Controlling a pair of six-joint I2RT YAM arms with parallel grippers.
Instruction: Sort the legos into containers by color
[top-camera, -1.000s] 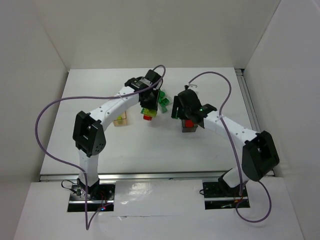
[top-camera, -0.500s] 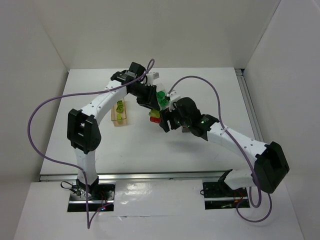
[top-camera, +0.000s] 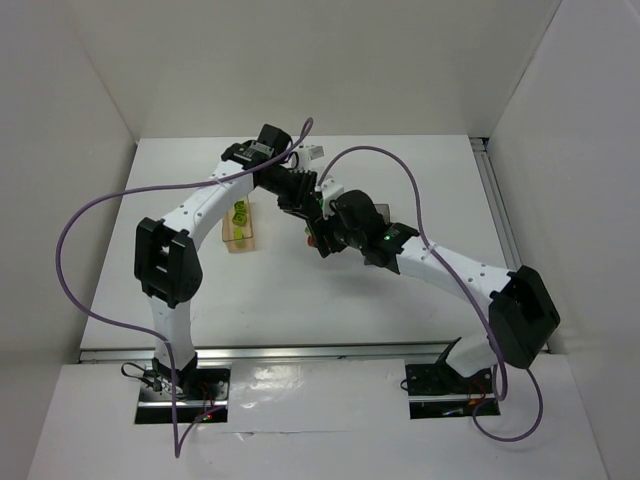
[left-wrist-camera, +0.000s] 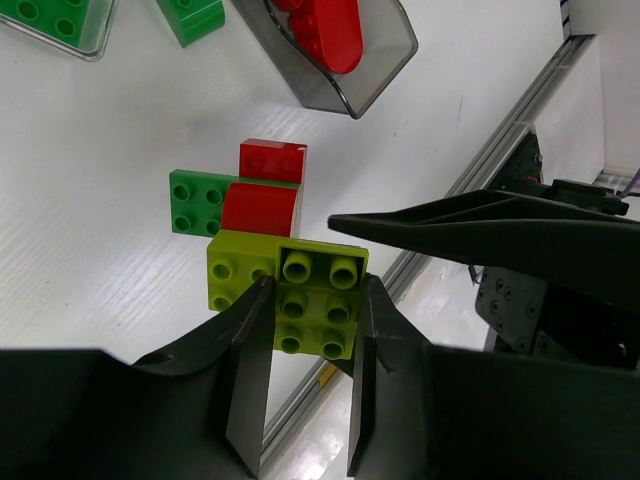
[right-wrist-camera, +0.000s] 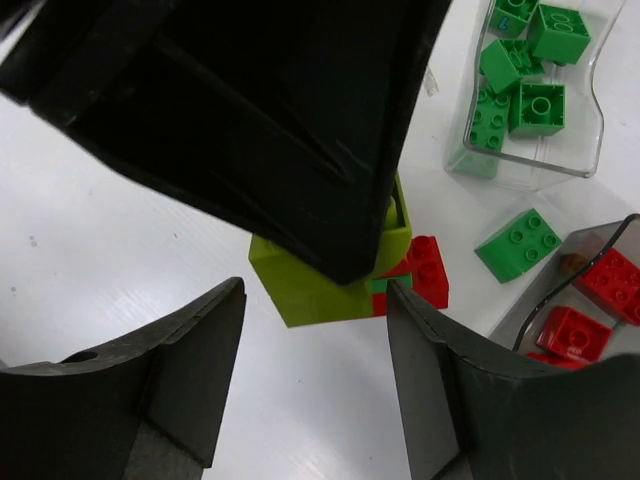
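Next, my left gripper swings over the amber container of matching yellow-green legos and releases the yellow-green lego, since the container lies to its left in the top view.
My left gripper (left-wrist-camera: 315, 283) is shut on a yellow-green lego (left-wrist-camera: 315, 305), which is joined to a cluster of legos hanging in the air: another yellow-green one (left-wrist-camera: 235, 272), a red one (left-wrist-camera: 260, 208), a green one (left-wrist-camera: 195, 200) and a second red one (left-wrist-camera: 272, 158). My right gripper (right-wrist-camera: 315, 285) is open, with its fingertips either side of the same cluster (right-wrist-camera: 305, 290) and just short of it. The dark grey container (left-wrist-camera: 375, 75) holds red legos, the clear one (right-wrist-camera: 530, 165) holds green legos, and the amber one (top-camera: 240, 232) holds yellow-green legos.
A loose green lego (right-wrist-camera: 517, 243) lies between the clear and dark containers. Both grippers crowd the same spot at the table's middle (top-camera: 315, 225), the left gripper's black body right above my right fingers. White walls enclose the table, and a metal rail (left-wrist-camera: 500, 150) runs along its near edge.
My right arm has swung left from the dark container to the cluster, and its jaws have narrowed a little. The left arm shifted back and now holds still on the yellow-green lego.
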